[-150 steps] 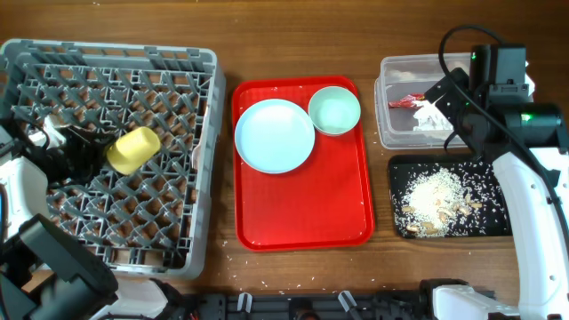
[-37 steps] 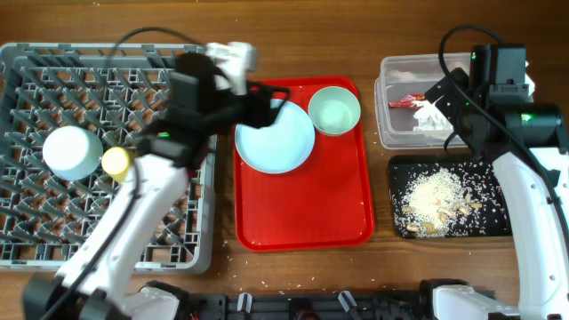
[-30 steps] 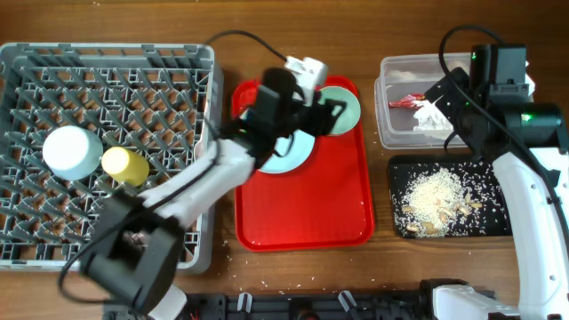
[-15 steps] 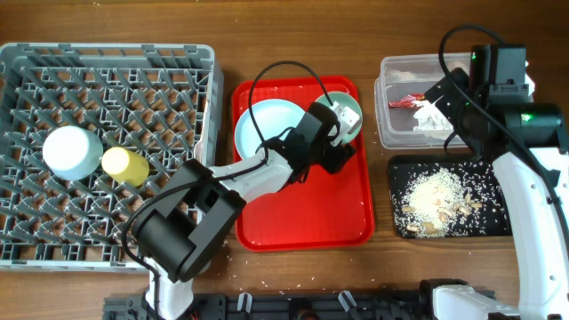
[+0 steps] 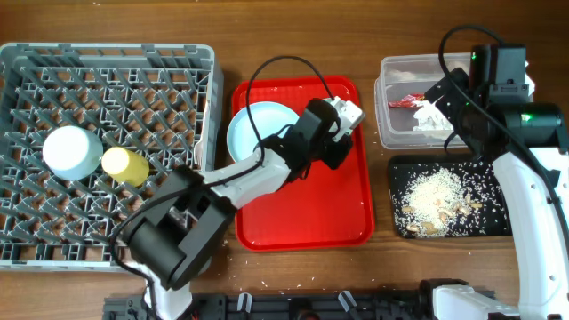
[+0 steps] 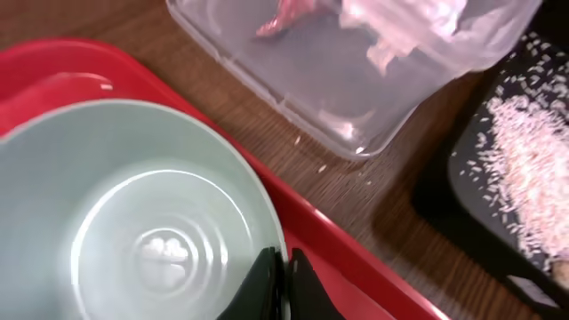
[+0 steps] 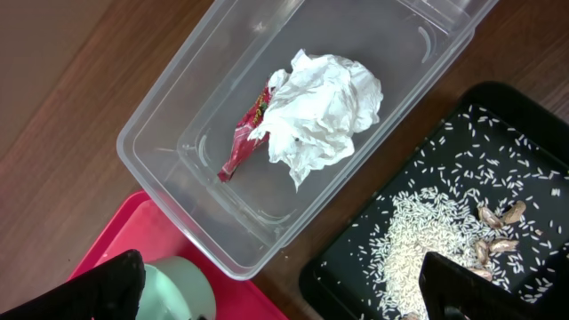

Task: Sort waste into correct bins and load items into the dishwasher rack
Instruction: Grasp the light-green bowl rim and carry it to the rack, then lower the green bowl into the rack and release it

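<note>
I need to move my left gripper to the left in the overhead view and tilt the bowl [image 6: 133,204] onto the rack's wires beyond the yellow cup, because that spot is empty.
My left gripper [image 6: 283,274] is shut on the right rim of the light-green bowl [image 6: 133,204], which is over the red tray; in the overhead view the gripper [image 5: 340,124] hides most of the bowl. The large pale-blue plate [image 5: 253,133] lies on the tray's back left. The small pale-blue dish [image 5: 71,151] and yellow cup [image 5: 124,164] sit in the grey dishwasher rack [image 5: 107,49]. The clear tub [image 7: 204,116] holds white tissue [image 7: 320,107] and the red wrapper [image 7: 242,142]. The black tray [image 5: 493,173] holds rice scraps [image 5: 436,196]. My right gripper [image 7: 284,293] is open and empty above the tub. Fork and chopsticks are out of view.
The red serving tray [image 5: 302,204] lies between the rack and the bins. Loose rice grains dot the wood near the tray's front left corner [image 5: 233,258]. The right arm [image 5: 524,178] stands over the black tray's right side.
My left arm swung from the rack across to the red tray and its jaws closed on the green bowl's rim. The small dish now sits in the rack. The right arm has not moved.
</note>
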Tool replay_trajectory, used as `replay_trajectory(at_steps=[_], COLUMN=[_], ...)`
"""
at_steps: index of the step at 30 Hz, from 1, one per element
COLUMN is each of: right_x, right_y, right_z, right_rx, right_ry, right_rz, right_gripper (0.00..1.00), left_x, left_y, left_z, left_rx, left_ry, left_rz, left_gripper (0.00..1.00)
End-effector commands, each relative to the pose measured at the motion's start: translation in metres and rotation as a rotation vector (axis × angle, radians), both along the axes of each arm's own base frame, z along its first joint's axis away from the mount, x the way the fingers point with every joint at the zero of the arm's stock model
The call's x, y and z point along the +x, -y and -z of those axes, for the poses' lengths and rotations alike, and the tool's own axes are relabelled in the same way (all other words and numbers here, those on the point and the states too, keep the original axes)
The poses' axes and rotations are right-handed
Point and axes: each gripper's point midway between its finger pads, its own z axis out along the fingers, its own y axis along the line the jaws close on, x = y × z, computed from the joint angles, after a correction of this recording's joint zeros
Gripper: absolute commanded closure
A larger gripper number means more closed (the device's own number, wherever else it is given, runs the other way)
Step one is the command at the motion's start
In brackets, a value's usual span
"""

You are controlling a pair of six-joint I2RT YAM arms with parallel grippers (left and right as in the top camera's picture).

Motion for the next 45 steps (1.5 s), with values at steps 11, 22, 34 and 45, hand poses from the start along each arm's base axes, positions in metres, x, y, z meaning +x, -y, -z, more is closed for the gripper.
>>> replay_trajectory(at_steps=[11,22,34,45], right_x=[0.0,0.0,0.0,0.0], right_y=[0.004,0.004,0.004,0.003], right_z=[-0.008,-0.008,-0.008,-0.008], right_rx=[-0.014,-0.014,-0.014,-0.014], right_ry=[0.024,0.024,0.024,0.025], right_rz=[0.018,0.018,0.018,0.017], right_gripper=[0.0,0.0,0.0,0.0], left_x=[-0.021,0.088,0.108,0.105], left_y=[-0.001,-0.25,-0.486,-0.461], left_z=[-0.154,-0.21,-0.139,-0.173], left_rx=[-0.327,-0.691,-0.98,-1.048], left_ry=[0.053,-0.181,-0.318,-0.289], left_rz=[0.025,-0.574,-0.934,-0.631], left_gripper=[0.96,0.96,0.96,0.96])
